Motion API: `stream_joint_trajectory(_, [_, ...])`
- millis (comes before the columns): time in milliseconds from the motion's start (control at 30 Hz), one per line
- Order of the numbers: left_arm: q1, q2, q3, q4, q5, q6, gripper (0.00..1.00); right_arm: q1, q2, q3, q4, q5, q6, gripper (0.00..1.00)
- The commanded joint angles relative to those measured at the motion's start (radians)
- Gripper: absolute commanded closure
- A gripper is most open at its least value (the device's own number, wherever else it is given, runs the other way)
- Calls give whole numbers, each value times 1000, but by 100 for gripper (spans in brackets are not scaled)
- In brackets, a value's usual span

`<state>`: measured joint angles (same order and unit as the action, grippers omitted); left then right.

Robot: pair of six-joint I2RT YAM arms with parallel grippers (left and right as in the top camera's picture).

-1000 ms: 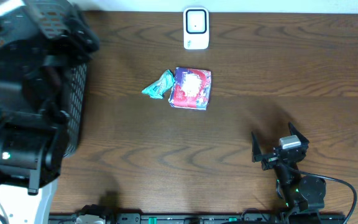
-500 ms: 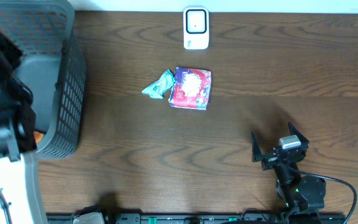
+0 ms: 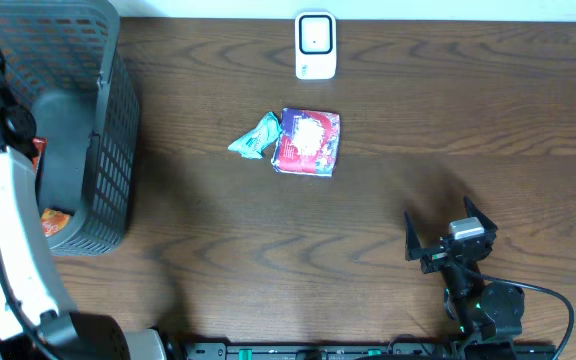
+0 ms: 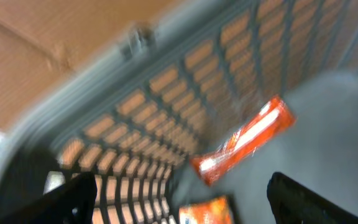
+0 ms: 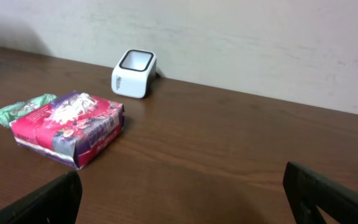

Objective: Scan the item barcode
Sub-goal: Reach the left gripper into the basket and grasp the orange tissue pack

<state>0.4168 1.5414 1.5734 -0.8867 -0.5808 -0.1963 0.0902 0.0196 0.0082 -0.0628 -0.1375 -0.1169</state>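
Next, my left gripper draws back and down to close on the orange packet at the basket's near end, which lies below and back from it.
The white barcode scanner stands at the table's far edge, also seen as the scanner in the right wrist view. A red and purple packet and a teal packet lie in front of it. My left gripper is open above the grey basket and its orange packets; the view is blurred. My right gripper is open and holds nothing, low over the table's near right, facing the red and purple packet.
The mesh basket fills the far left corner, with an orange packet showing at its near end. My left arm's white link runs along the left edge. A pale wall rises behind the scanner.
My left arm has swung across the top of the basket to the left edge, uncovering the basket's inside. The right arm and the packets on the table have not moved.
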Motion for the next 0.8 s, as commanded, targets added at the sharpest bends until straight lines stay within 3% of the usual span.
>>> stream_joint_trajectory(0, [12, 75, -10, -95, 13, -195, 12, 2, 1, -3, -1, 4, 7, 1])
stream_joint_trajectory(67, [12, 134, -10, -161, 43, -271, 12, 2, 1, -3, -1, 4, 7, 1])
stream_joint_trajectory(267, [12, 238, -10, -239, 137, -313, 12, 2, 1, -3, -1, 4, 7, 1])
stream_joint_trajectory(500, [12, 316, -17, -325, 137, -511, 12, 2, 1, -3, -1, 4, 7, 1])
stream_joint_trajectory(767, [12, 346, -80, -312, 147, -554, 12, 2, 1, -3, -1, 4, 7, 1])
